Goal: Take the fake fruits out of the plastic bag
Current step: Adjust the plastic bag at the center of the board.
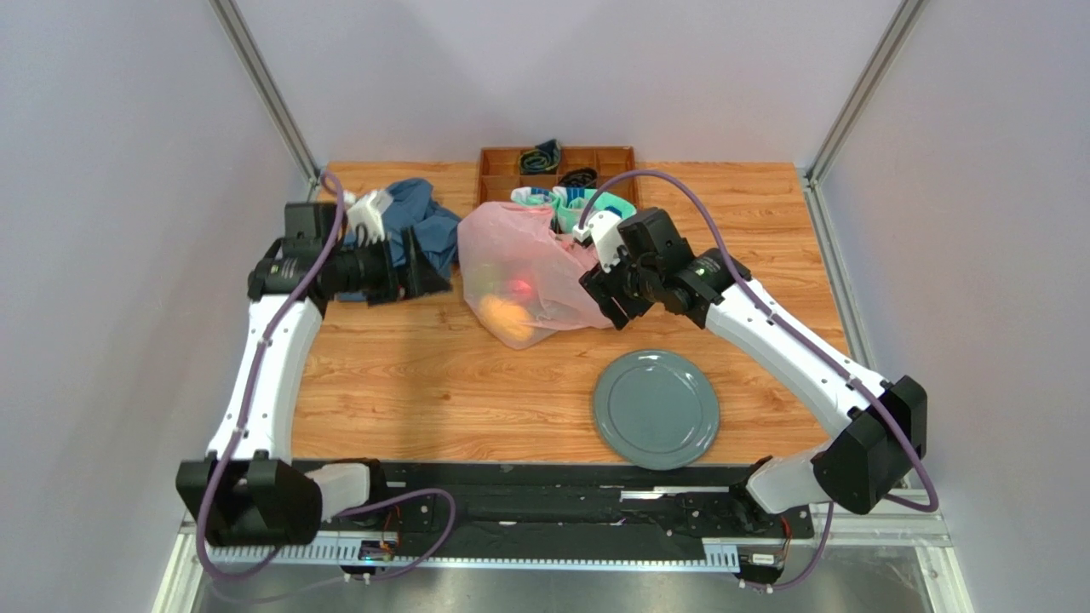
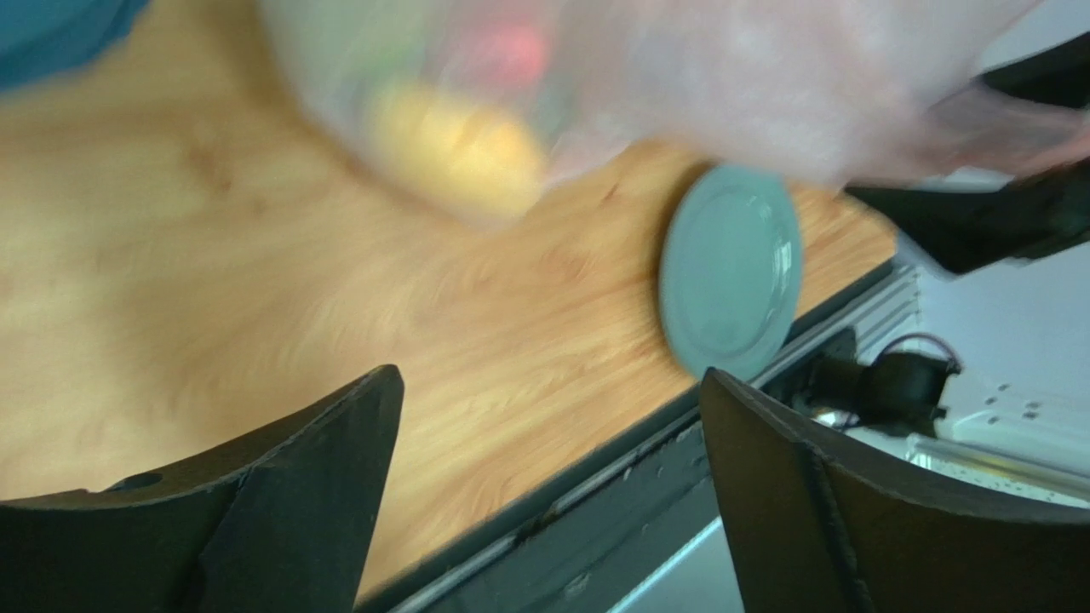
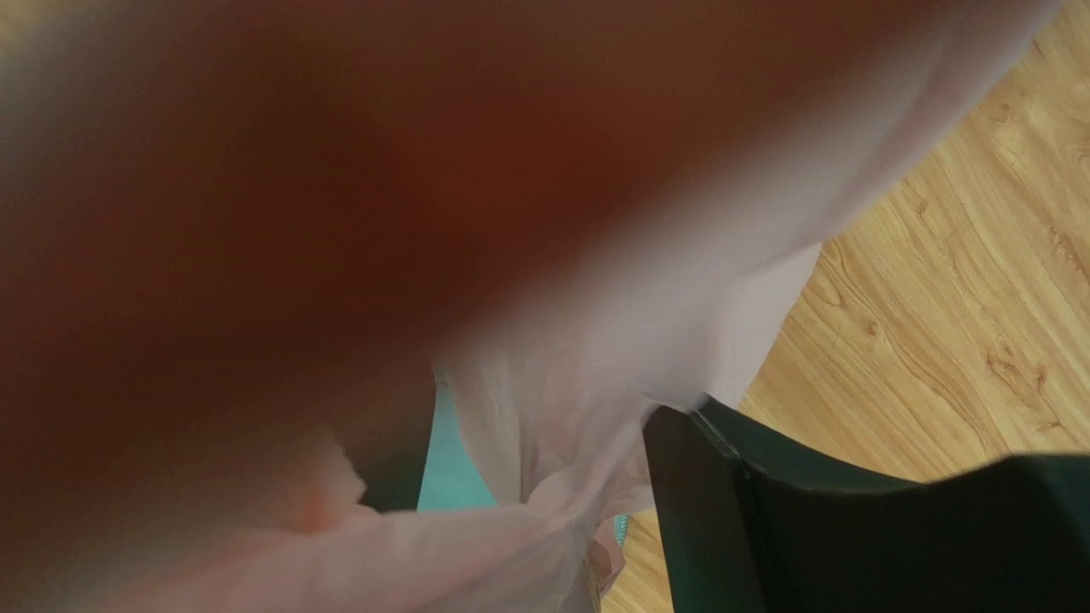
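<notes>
My left gripper needs to move outward onto the bag's far edge by the tray, as that edge lies outward and to its right in the top view.
The pink plastic bag [image 1: 537,262] sits mid-table, bulging, with its right side raised. Through the film I see a red fruit [image 1: 518,281] and an orange-yellow fruit [image 1: 514,319]. My right gripper [image 1: 601,291] is at the bag's right side, open around bunched film. In the right wrist view the bag [image 3: 576,383] covers most of the frame and only one dark finger [image 3: 729,511] shows. My left gripper [image 1: 429,271] is open and empty just left of the bag. Its wrist view shows the bag [image 2: 665,77], the yellow fruit [image 2: 461,141] and the red fruit [image 2: 505,58].
A grey plate [image 1: 655,409] lies front right of the bag and shows in the left wrist view [image 2: 732,268]. A blue cloth [image 1: 429,220] lies under my left gripper. Teal-and-white socks [image 1: 553,201] and a wooden tray [image 1: 557,160] are behind the bag.
</notes>
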### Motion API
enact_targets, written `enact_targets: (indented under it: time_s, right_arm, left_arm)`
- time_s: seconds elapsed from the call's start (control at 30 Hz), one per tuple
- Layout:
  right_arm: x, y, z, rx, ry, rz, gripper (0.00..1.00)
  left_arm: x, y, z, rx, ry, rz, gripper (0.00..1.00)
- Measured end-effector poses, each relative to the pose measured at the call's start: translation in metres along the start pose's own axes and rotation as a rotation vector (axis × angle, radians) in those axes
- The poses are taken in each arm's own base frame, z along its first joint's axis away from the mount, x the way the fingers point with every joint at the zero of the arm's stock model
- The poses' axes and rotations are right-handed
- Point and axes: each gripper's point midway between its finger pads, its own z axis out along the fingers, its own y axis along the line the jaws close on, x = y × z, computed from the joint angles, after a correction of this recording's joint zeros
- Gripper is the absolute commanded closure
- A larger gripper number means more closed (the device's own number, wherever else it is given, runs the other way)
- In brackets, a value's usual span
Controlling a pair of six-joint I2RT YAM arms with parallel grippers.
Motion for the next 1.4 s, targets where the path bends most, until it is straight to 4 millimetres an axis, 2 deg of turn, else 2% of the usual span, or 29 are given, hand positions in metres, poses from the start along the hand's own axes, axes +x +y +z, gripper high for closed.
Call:
enact_targets:
  time_s: [0.07,0.23,0.33,0.43,0.5,0.6,0.73,0.8,0.83,0.87,0.93,1.03,1.13,1.17,1.2,1.23,1.27,1.3,1.4]
  right_arm:
    - [0.001,0.002,-0.001,-0.013,0.006,-0.001,0.33]
    - [-0.021,-0.002,-0.011,-0.017,-0.055,0.004,0.34]
    - [-0.024,-0.004,-0.014,-0.016,-0.071,0.01,0.34]
    - [-0.024,-0.009,-0.015,-0.008,-0.075,0.021,0.35]
    - [-0.024,-0.011,-0.016,-0.007,-0.079,0.025,0.35]
    - [-0.021,-0.013,-0.019,-0.007,-0.086,0.032,0.35]
    - [-0.015,-0.01,-0.022,-0.019,-0.09,0.037,0.34]
    - [-0.014,-0.008,-0.023,-0.027,-0.092,0.037,0.35]
    - [-0.014,-0.007,-0.024,-0.031,-0.094,0.037,0.35]
    - [-0.014,-0.007,-0.024,-0.033,-0.094,0.038,0.35]
    - [-0.014,-0.007,-0.024,-0.037,-0.097,0.038,0.35]
    - [-0.014,-0.006,-0.023,-0.043,-0.099,0.038,0.38]
    - [-0.014,-0.007,-0.022,-0.044,-0.097,0.037,0.56]
    - [-0.013,-0.008,-0.02,-0.043,-0.092,0.04,0.69]
    - [-0.013,-0.01,-0.017,-0.04,-0.086,0.046,0.75]
    - [-0.014,-0.013,-0.014,-0.04,-0.08,0.051,0.81]
    - [-0.015,-0.018,-0.009,-0.037,-0.069,0.073,0.94]
    - [-0.021,-0.026,-0.004,-0.03,-0.065,0.098,1.0]
    - [-0.056,-0.06,0.01,0.01,-0.1,0.163,1.0]
  left_arm:
    - [-0.029,-0.021,0.009,0.036,-0.019,0.078,0.03]
    - [-0.141,-0.089,0.042,0.117,-0.159,0.325,0.03]
    - [-0.172,-0.103,0.075,0.115,-0.176,0.398,0.03]
    - [-0.174,-0.092,0.118,0.073,-0.124,0.426,0.02]
    - [-0.165,-0.075,0.151,0.033,-0.062,0.425,0.02]
    - [-0.147,-0.05,0.187,-0.032,0.025,0.423,0.03]
    - [-0.13,-0.026,0.217,-0.084,0.107,0.426,0.11]
    - [-0.123,-0.022,0.22,-0.091,0.135,0.426,0.22]
    - [-0.12,-0.021,0.22,-0.09,0.148,0.427,0.31]
    - [-0.118,-0.021,0.219,-0.084,0.157,0.426,0.59]
    - [-0.113,-0.026,0.218,-0.055,0.175,0.426,1.0]
    - [-0.107,-0.03,0.217,-0.014,0.199,0.433,1.0]
    - [-0.105,-0.034,0.214,0.007,0.206,0.433,1.0]
    - [-0.107,-0.034,0.21,0.009,0.2,0.433,1.0]
    - [-0.109,-0.037,0.206,0.014,0.193,0.435,1.0]
    - [-0.113,-0.04,0.2,0.02,0.179,0.44,1.0]
    - [-0.119,-0.044,0.192,0.026,0.159,0.452,1.0]
    - [-0.125,-0.048,0.185,0.03,0.139,0.465,1.0]
    - [-0.164,-0.063,0.147,0.043,0.011,0.529,1.0]
